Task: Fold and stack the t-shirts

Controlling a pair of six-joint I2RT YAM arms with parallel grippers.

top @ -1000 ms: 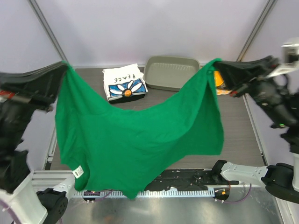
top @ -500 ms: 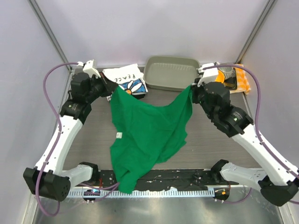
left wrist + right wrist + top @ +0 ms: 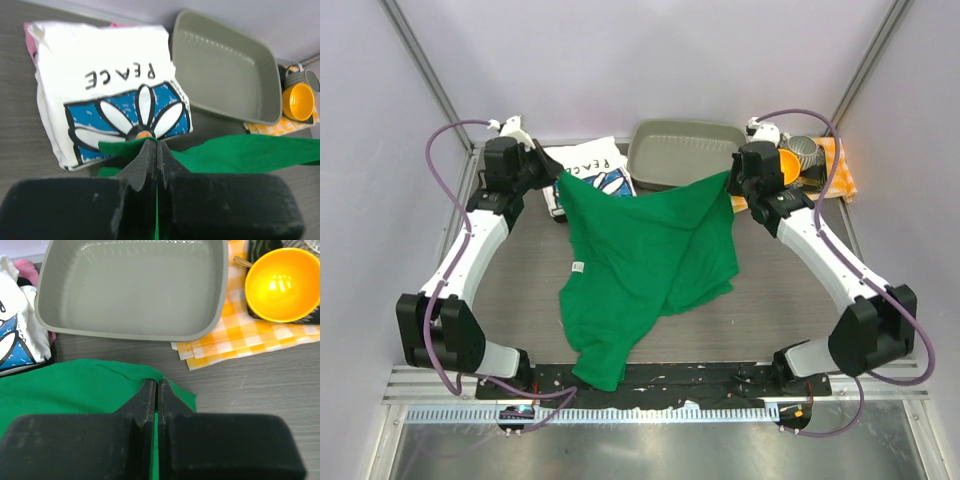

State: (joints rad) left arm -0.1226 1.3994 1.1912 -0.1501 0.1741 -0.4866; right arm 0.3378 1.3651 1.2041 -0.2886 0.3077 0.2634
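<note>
My right gripper will go up and move outward over the grey tray (image 3: 705, 160) (image 3: 167, 302) to let go of the green t-shirt's corner, because the tray is farther outward than my gripper.
The green t-shirt (image 3: 645, 255) hangs rumpled from both grippers over the middle of the table, its lower end at the front edge, a small white label (image 3: 577, 266) on its left side. My left gripper (image 3: 558, 183) is shut on its far left corner (image 3: 125, 148). My right gripper (image 3: 730, 180) is shut on its far right corner (image 3: 150, 377). The folded white PEACE t-shirt (image 3: 588, 170) with the daisy on blue lies at the back left, just beyond my left gripper (image 3: 152, 144); it fills the left wrist view (image 3: 107, 90).
A grey tray (image 3: 685, 150) stands at the back centre, also in the right wrist view (image 3: 135, 290). An orange-and-white checked cloth (image 3: 240, 342) with an orange bowl (image 3: 280, 282) and a grey cup (image 3: 804, 152) lies at the back right.
Both arms have swung down and away from the camera, carrying the green shirt from hanging high to hanging lower over the table, with its held corners now near the far edge.
</note>
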